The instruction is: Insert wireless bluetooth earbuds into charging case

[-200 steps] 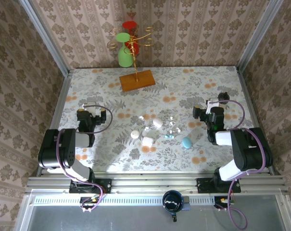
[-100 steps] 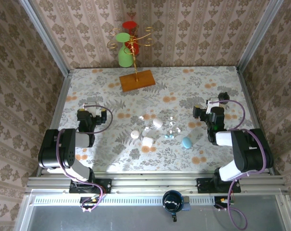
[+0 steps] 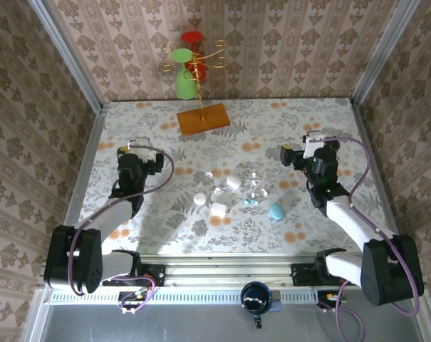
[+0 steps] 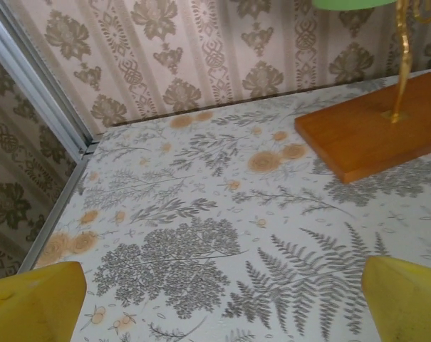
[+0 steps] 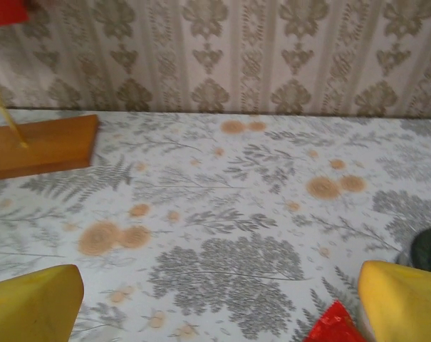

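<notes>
The squarish white case is below my right gripper and nearer my base. My right gripper should next swing back past the scattered earbuds, turning and lowering around the case.
Several tiny earbuds lie scattered in the middle of the table, some white and some pale blue. Around them sit pebble-like charging cases: two white ones, a round white one and a pale blue one. My left gripper hangs over the left side of the table, well left of the cluster, its yellow fingertips wide apart and empty. My right gripper is right of the cluster, open, with tablecloth and a red object between its yellow fingertips.
A gold stand on a wooden base holds a green cup and a red cup at the back. The base also appears in the left wrist view and the right wrist view. Patterned walls close in the floral tablecloth.
Both arms have unfolded from their tucked pose, carrying the grippers up and slightly toward the far side of the table. Jaws stay open. The cases and earbuds have not moved.
</notes>
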`<act>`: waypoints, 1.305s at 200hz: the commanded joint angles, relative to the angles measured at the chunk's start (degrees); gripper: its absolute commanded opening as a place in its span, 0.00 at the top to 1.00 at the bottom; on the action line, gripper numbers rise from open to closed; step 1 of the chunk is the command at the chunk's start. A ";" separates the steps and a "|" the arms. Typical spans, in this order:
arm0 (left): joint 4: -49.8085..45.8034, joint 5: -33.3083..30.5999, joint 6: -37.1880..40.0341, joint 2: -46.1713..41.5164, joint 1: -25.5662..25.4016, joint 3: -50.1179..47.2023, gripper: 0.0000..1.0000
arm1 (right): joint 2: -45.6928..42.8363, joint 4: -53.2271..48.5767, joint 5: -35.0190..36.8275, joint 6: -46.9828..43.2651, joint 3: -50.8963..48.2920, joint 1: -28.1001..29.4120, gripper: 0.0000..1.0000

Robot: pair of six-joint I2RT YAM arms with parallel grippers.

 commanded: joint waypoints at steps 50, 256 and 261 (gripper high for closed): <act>-25.82 5.00 -16.46 -8.53 -4.81 3.57 0.00 | 0.91 -20.43 -12.99 -4.73 7.68 17.41 0.00; -31.48 9.35 -16.20 -12.24 -4.24 2.27 0.00 | 32.40 -10.97 -18.04 -20.07 11.06 36.16 0.09; -31.48 9.43 -16.27 -12.29 -4.23 2.19 0.00 | 32.81 -10.71 -17.84 -20.20 11.09 36.19 0.10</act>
